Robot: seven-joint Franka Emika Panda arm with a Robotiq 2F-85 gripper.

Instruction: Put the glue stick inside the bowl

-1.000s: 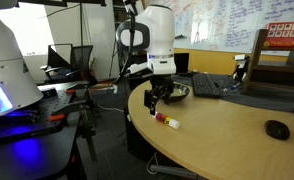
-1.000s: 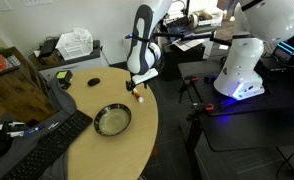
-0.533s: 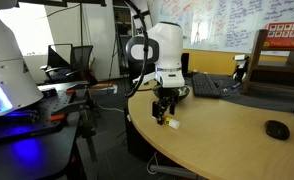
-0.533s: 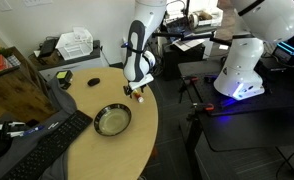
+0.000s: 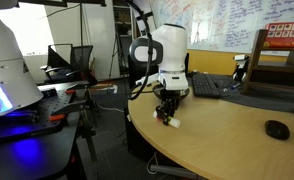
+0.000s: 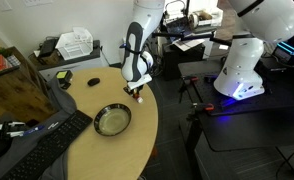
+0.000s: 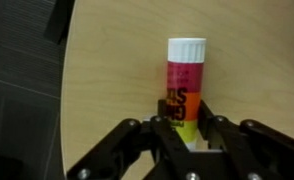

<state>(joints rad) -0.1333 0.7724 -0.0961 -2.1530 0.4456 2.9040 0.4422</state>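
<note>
Next, my gripper lifts the glue stick and moves it across over the bowl's middle (image 6: 113, 120).
The glue stick (image 7: 185, 85) lies on the wooden table, white cap pointing away, red, orange and yellow label toward me. In the wrist view my gripper (image 7: 185, 128) has its two black fingers pressed against the stick's yellow end, shut on it. In both exterior views the gripper (image 5: 168, 115) (image 6: 137, 92) reaches down to the table near its rounded edge, with the glue stick (image 5: 171, 122) just showing below it. The bowl (image 6: 112, 120), dark metal with a shiny rim, rests on the table apart from the gripper; in an exterior view the bowl (image 5: 179, 92) is mostly hidden behind the arm.
A black mouse (image 5: 277, 129) (image 6: 92, 82) lies on the table away from the gripper. A black keyboard (image 6: 42, 148) sits near the bowl. The table edge (image 7: 67, 90) runs close beside the glue stick, dark floor beyond. The arm's white base (image 6: 252, 50) stands off the table.
The arm has come down onto the glue stick, and the fingers have closed from wide open onto its yellow end.
</note>
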